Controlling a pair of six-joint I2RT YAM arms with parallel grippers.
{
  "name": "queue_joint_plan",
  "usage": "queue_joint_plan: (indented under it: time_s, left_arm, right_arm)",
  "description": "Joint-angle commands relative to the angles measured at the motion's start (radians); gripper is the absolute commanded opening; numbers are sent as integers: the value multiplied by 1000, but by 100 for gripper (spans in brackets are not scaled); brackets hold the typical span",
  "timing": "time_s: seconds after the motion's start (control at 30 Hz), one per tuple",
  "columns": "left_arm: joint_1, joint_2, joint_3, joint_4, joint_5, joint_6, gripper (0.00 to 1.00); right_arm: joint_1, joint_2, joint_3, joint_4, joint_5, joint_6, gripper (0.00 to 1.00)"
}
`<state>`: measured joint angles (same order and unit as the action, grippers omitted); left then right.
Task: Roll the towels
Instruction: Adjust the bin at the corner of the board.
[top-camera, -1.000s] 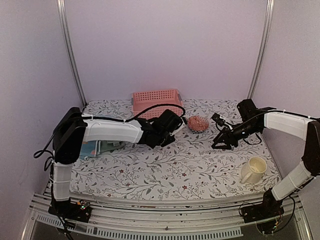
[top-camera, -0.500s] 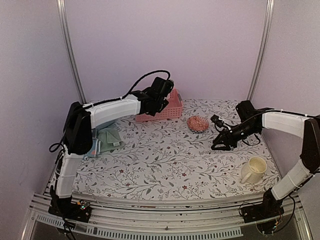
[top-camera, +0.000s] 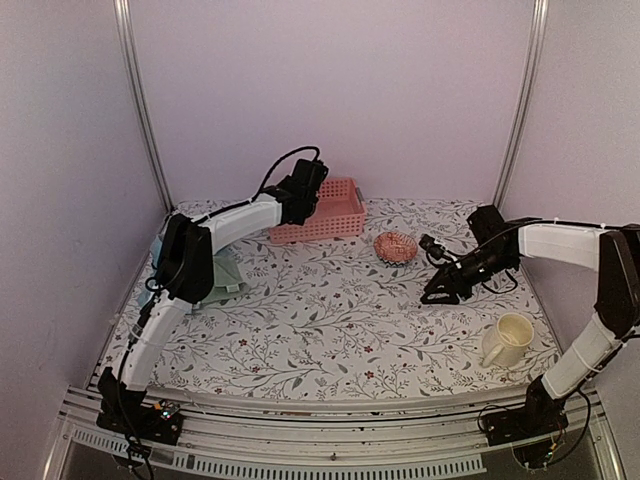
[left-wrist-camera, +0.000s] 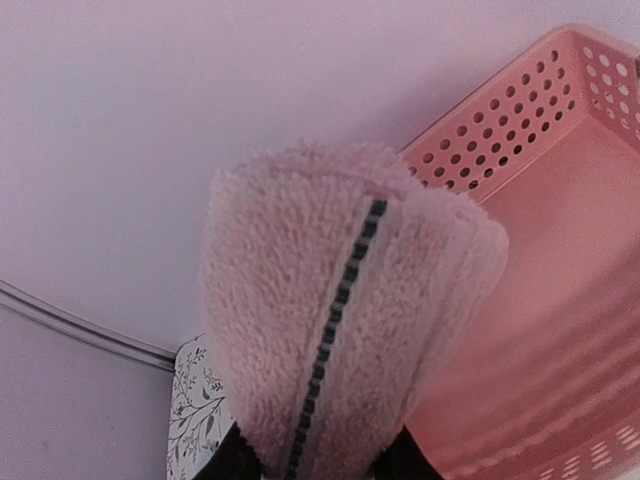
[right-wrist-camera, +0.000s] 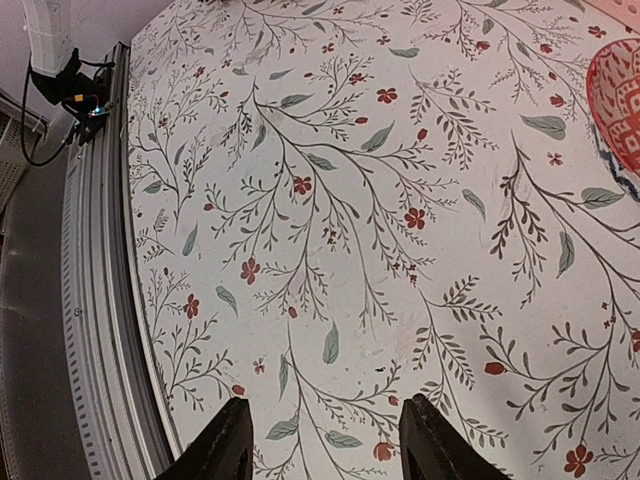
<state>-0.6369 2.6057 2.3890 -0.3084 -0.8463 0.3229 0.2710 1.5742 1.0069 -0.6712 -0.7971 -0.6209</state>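
Note:
I next lower the still-hanging pink roll leftward in the top view and release it in the basket's end by the sage green towel, below my left gripper.
My left gripper (top-camera: 303, 188) is raised over the left end of the pink slatted basket (top-camera: 338, 207) at the back. In the left wrist view the left gripper (left-wrist-camera: 315, 465) is shut on a rolled pink towel (left-wrist-camera: 340, 320) with a dark stitched line. The towel hangs just left of the basket's inside (left-wrist-camera: 560, 300). A sage green towel (top-camera: 225, 277) lies in a stack at the table's left edge, partly hidden by the left arm. The other towels are not clearly visible. My right gripper (top-camera: 433, 294) is open and empty, low over the flowered tablecloth (right-wrist-camera: 330, 440).
A red patterned bowl (top-camera: 396, 246) sits behind the centre, between the basket and the right gripper; its rim shows in the right wrist view (right-wrist-camera: 615, 100). A cream mug (top-camera: 508, 340) stands at the front right. The table's front rail (right-wrist-camera: 95, 330) runs along the near edge.
My left arm has swung from the table's middle up and back to the basket, carrying the pink towel. The right arm has hardly moved.

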Motion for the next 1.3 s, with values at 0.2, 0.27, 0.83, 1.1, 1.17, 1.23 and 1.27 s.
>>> queue_joint_plan:
  time_s: [0.2, 0.27, 0.83, 1.1, 1.17, 1.23, 1.27]
  left_arm:
    - [24, -15, -54, 10, 30, -13, 0]
    - [31, -51, -117, 10, 33, -28, 0]
    - [141, -112, -246, 32, -126, 66, 0]
    - [136, 38, -42, 38, -254, 142, 0]
    - [133, 37, -46, 67, -239, 153, 0]
    - [128, 51, -47, 109, -236, 200, 0]
    - [124, 71, -47, 145, -247, 236, 0]
  right_arm:
    - [0, 41, -2, -7, -12, -6, 52]
    - [1, 45, -1, -9, -12, -7, 52]
    - [1, 57, 1, -33, -35, -18, 53]
    - [0, 52, -3, -34, -35, -19, 53]
    - [0, 52, -4, -34, -36, -17, 53]
    - [1, 53, -5, -33, -36, -17, 53]
    - [0, 56, -5, -34, -37, -18, 53]
